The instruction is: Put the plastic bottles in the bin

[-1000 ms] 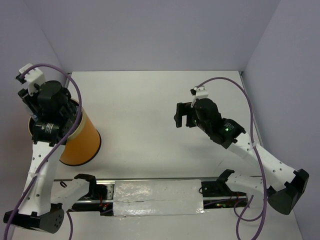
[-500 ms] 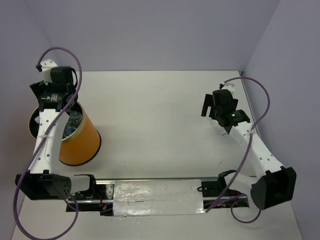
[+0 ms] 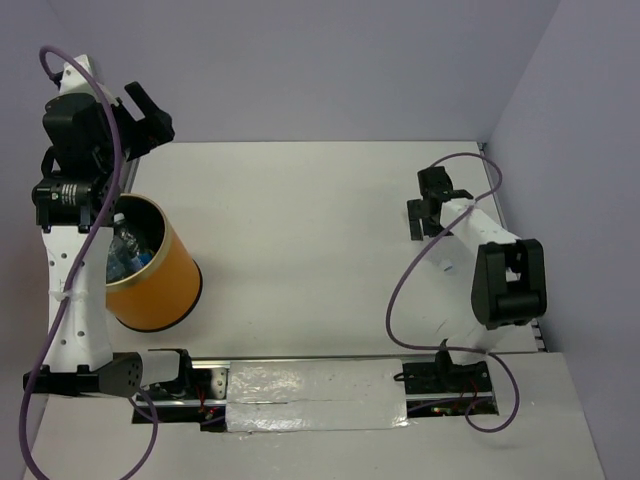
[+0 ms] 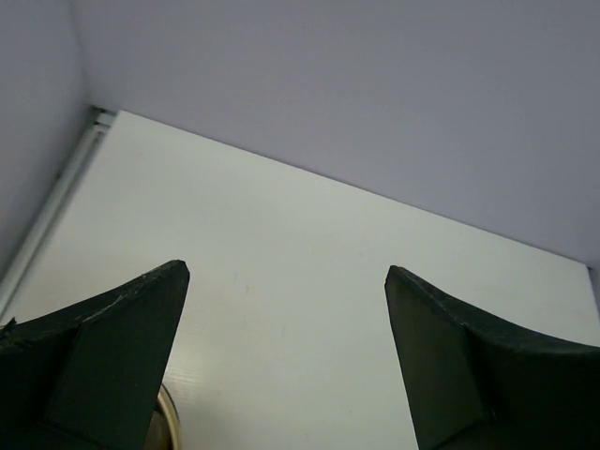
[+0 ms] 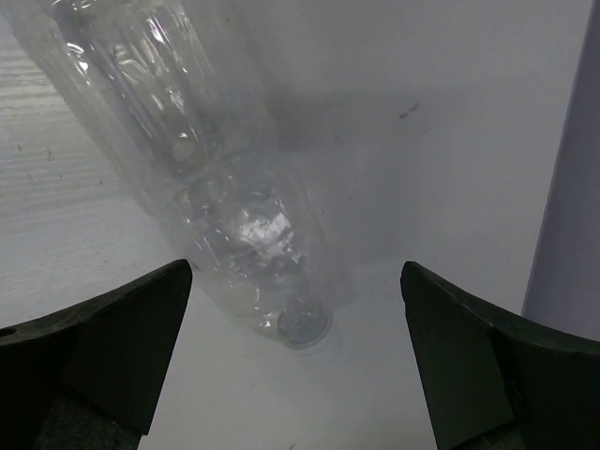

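Observation:
The bottle's neck end already shows between my right gripper's open fingers, so that gripper will lower onto the tapered part of the clear bottle (image 3: 437, 254) next.
The orange bin (image 3: 160, 290) stands at the left of the table, with clear plastic bottles with blue labels (image 3: 125, 250) lying inside it. My left gripper (image 3: 150, 118) is raised behind the bin near the back wall and is open. In the left wrist view the left gripper (image 4: 286, 272) has only bare table between its fingers, and the bin's pale rim (image 4: 172, 424) shows at the bottom left. My right gripper (image 3: 418, 205) is at the right of the table. A clear unlabelled bottle (image 5: 216, 187) lies on the table just ahead of the open right gripper (image 5: 295, 270), untouched.
The enclosure's right wall (image 5: 572, 187) is close beside the right gripper. Purple cables (image 3: 405, 290) loop from both arms. A taped rail (image 3: 315, 395) runs along the near edge between the arm bases. The back wall (image 4: 375, 84) rises behind the table.
My left gripper was shut above the bin; it has opened and risen toward the back wall. The right arm has drawn back to the right and folded in.

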